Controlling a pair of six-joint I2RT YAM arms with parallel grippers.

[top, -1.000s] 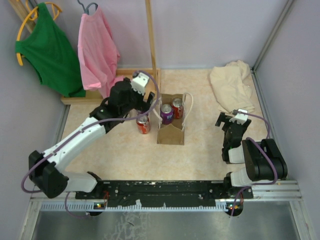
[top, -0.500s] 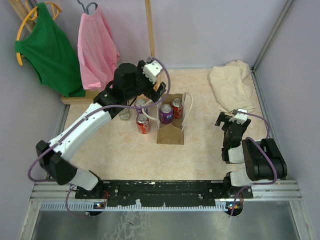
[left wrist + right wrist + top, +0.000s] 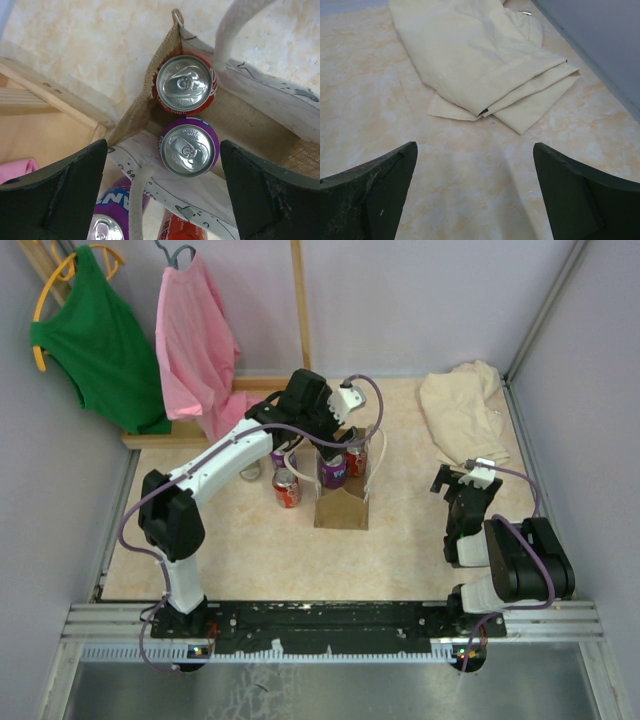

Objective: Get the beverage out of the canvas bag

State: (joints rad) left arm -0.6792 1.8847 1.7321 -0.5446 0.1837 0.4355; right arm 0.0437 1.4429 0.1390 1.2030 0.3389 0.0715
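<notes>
The left gripper needs to reach down through the bag's opening next, until the purple can (image 3: 189, 150) has the gripper's fingers on either side of its upper end.
The tan-brown canvas bag (image 3: 342, 502) stands at the table's middle with white rope handles (image 3: 234, 27). Inside it stand a red can (image 3: 186, 84) and a purple can (image 3: 189, 150), both upright with their tops showing. My left gripper (image 3: 335, 443) hangs open above the bag's mouth. In the left wrist view the left gripper (image 3: 162, 147) has its jaws wide apart, either side of the purple can and well above it, holding nothing. My right gripper (image 3: 463, 481) is open and empty, low over bare table at the right; it also shows in the right wrist view (image 3: 475, 150).
A red can (image 3: 287, 489) and a purple can (image 3: 107, 220) stand outside the bag on its left. A pale beige cloth heap (image 3: 462, 410) lies at the back right. A wooden rack (image 3: 300, 310) with a pink shirt (image 3: 195, 340) and a green shirt (image 3: 95, 340) stands at the back left.
My left arm has swung right and stretched out, carrying the open gripper from over the cans beside the bag to above the bag's mouth. The right arm has not moved.
</notes>
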